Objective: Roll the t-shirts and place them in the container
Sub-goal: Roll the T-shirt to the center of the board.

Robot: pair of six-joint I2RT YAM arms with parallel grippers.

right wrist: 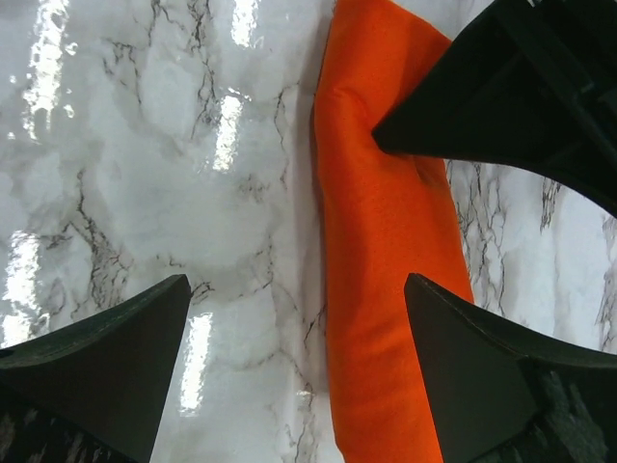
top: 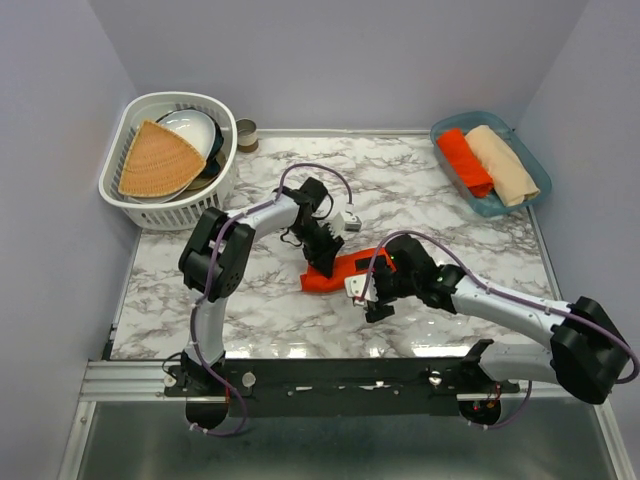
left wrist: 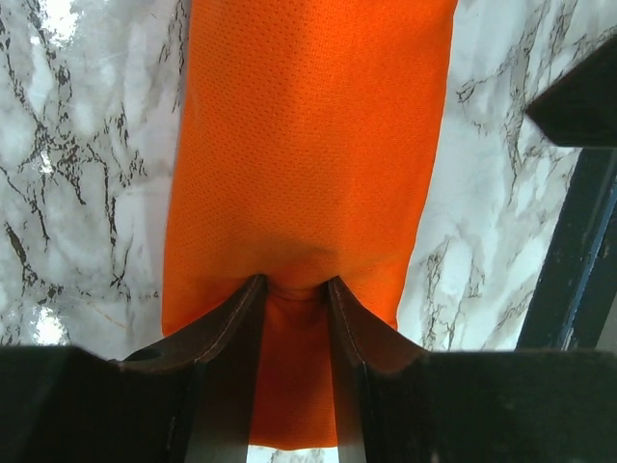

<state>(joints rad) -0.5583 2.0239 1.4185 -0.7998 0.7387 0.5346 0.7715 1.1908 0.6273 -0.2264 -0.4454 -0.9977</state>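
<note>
My right gripper should next move down and to the left in the top view, onto the rolled t-shirt beside my left gripper, because the t-shirt is close to one finger.
An orange-red t-shirt (top: 338, 270) lies rolled into a long bundle on the marble table (top: 250, 310). My left gripper (top: 322, 256) is shut on it; in the left wrist view the fingers (left wrist: 241, 309) pinch a fold of the cloth (left wrist: 304, 145). My right gripper (top: 368, 297) is open at the roll's near right end. In the right wrist view the roll (right wrist: 386, 270) lies between the wide-open jaws (right wrist: 297, 289), close to the right finger, and the left gripper (right wrist: 511, 87) presses on its far end. Another orange roll (top: 464, 160) and a beige roll (top: 502, 164) lie at the back right.
The two finished rolls lie in a blue tray (top: 531, 160) at the back right corner. A white basket (top: 130, 195) at the back left holds a tan woven fan-shaped piece (top: 158, 160) and bowls. A small round tin (top: 246, 133) stands beside it.
</note>
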